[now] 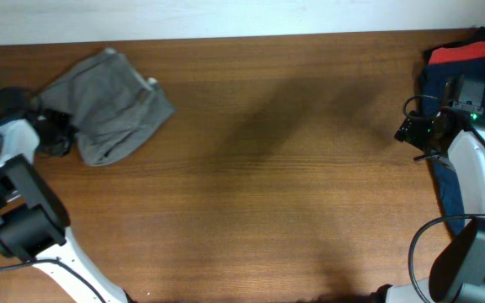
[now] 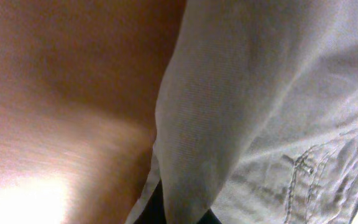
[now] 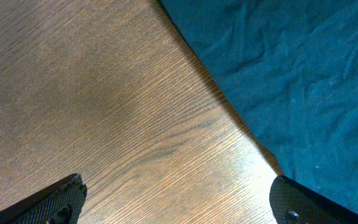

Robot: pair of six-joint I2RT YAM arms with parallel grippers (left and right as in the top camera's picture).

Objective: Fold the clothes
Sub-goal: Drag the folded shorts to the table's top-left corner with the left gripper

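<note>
I will slide my left gripper outward, move the shorts point(image 1: 112, 105) toward the table's far edge and let go of the fold there, so the bare wood between my arms stays clear.
The grey-olive shorts point(image 1: 112, 105) lie bunched in a heap at the table's far left. My left gripper point(image 1: 57, 130) is at the heap's left edge, shut on a fold of the shorts; in the left wrist view the cloth point(image 2: 260, 112) fills the right side, with a stitched seam at lower right, and a fold runs down between the fingertips point(image 2: 182, 214). My right gripper point(image 1: 411, 135) is open and empty over bare wood at the far right; its two fingertips point(image 3: 179, 199) stand wide apart in the right wrist view.
A dark navy garment point(image 1: 445, 84) with a red garment point(image 1: 461, 52) beneath it lies at the far right edge, partly under my right arm. The navy cloth point(image 3: 303, 74) shows in the right wrist view. The wooden table point(image 1: 285, 185) stretches between the two arms.
</note>
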